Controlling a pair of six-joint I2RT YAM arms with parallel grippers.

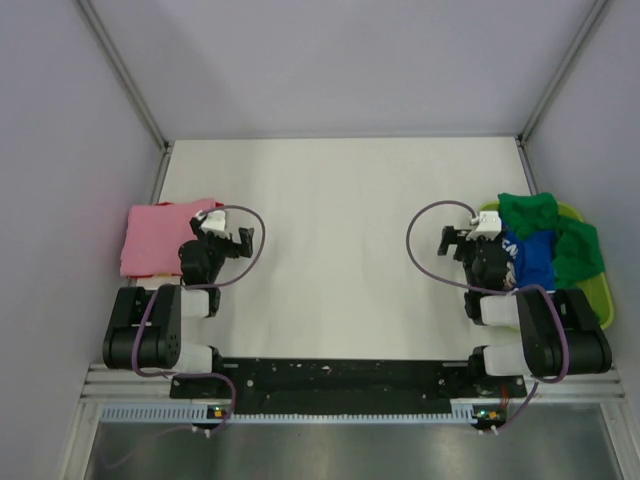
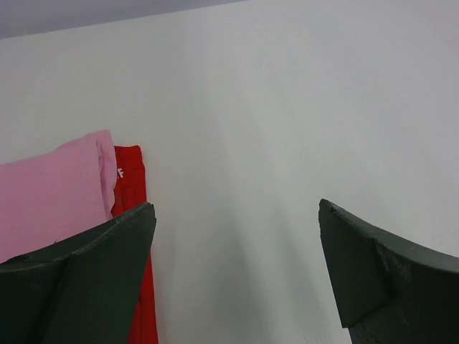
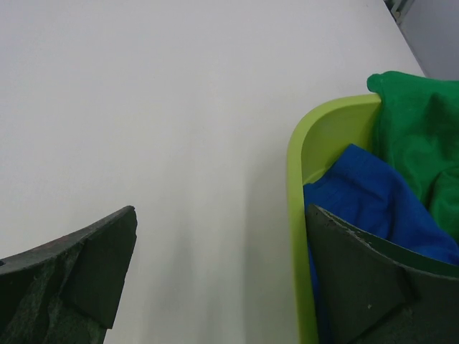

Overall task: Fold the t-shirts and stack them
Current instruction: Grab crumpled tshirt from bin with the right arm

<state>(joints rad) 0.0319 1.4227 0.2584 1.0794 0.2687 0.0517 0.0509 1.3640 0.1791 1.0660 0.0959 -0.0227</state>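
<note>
My right gripper needs to go up, move over the basket, tilt and go down onto the royal-blue t-shirt's edge [image 1: 532,254] [image 3: 374,188], because the basket's rim shows between my open fingers.
A folded pink t-shirt [image 1: 160,238] lies flat at the table's left edge; in the left wrist view [image 2: 50,201] a red cloth [image 2: 129,179] shows under its right side. A royal-blue t-shirt [image 1: 530,255] and crumpled green t-shirts [image 1: 528,212] sit in the lime-green basket [image 1: 592,295] at the right. My left gripper [image 1: 241,243] is open and empty just right of the pink shirt, over bare table [image 2: 237,215]. My right gripper [image 1: 448,240] is open and empty just left of the basket [image 3: 221,215]. Its right finger overlaps the basket rim [image 3: 301,158] beside the blue shirt [image 3: 366,193].
Grey walls close the table on the left, back and right. A second green shirt [image 1: 578,252] hangs over the basket's right side. The white table surface [image 1: 340,230] stretches between the two grippers.
</note>
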